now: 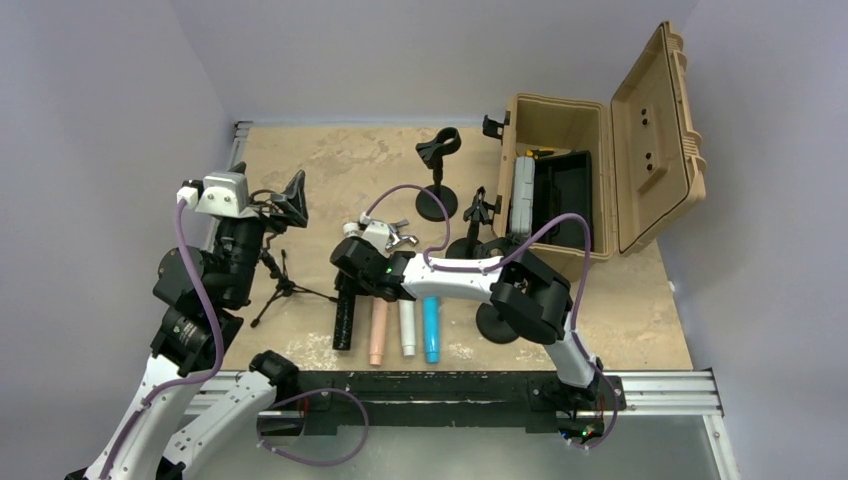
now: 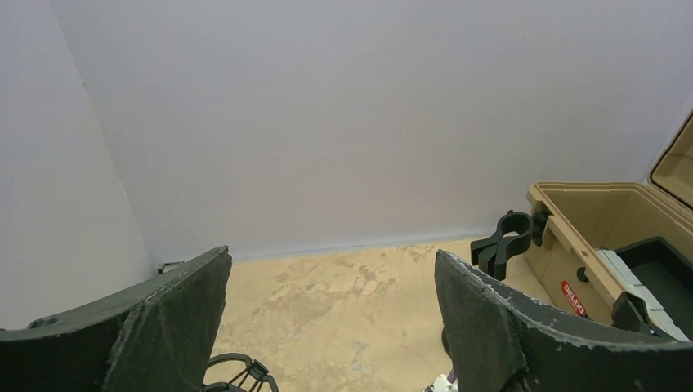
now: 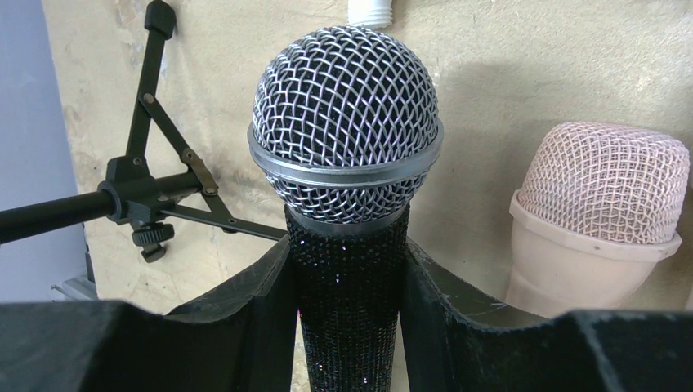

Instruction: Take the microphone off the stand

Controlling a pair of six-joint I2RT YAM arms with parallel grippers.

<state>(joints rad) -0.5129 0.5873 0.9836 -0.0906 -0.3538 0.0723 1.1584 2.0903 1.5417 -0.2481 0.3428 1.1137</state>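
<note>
The black microphone (image 1: 344, 322) is still above the table, so the robot's right gripper will lower it between the tripod's leg and the pink microphone next.
A black glitter microphone (image 3: 347, 163) with a silver mesh head sits between my right gripper's (image 3: 347, 265) jaws, which are shut on its body. In the top view the right gripper (image 1: 352, 272) holds the black microphone (image 1: 344, 322) at the left end of a row of microphones on the table. A black tripod stand (image 1: 285, 287) stands just left of it, and its legs also show in the right wrist view (image 3: 155, 200). My left gripper (image 1: 290, 200) is raised above the tripod, open and empty (image 2: 331, 273). The tripod's empty clip (image 2: 237, 376) shows below it.
Pink (image 1: 378, 335), white (image 1: 407, 328) and blue (image 1: 431, 330) microphones lie beside the black one. Round-base stands with clips stand at the back (image 1: 437, 175), by the case (image 1: 478, 222) and under the right arm (image 1: 497, 325). An open tan case (image 1: 560, 170) is at the right.
</note>
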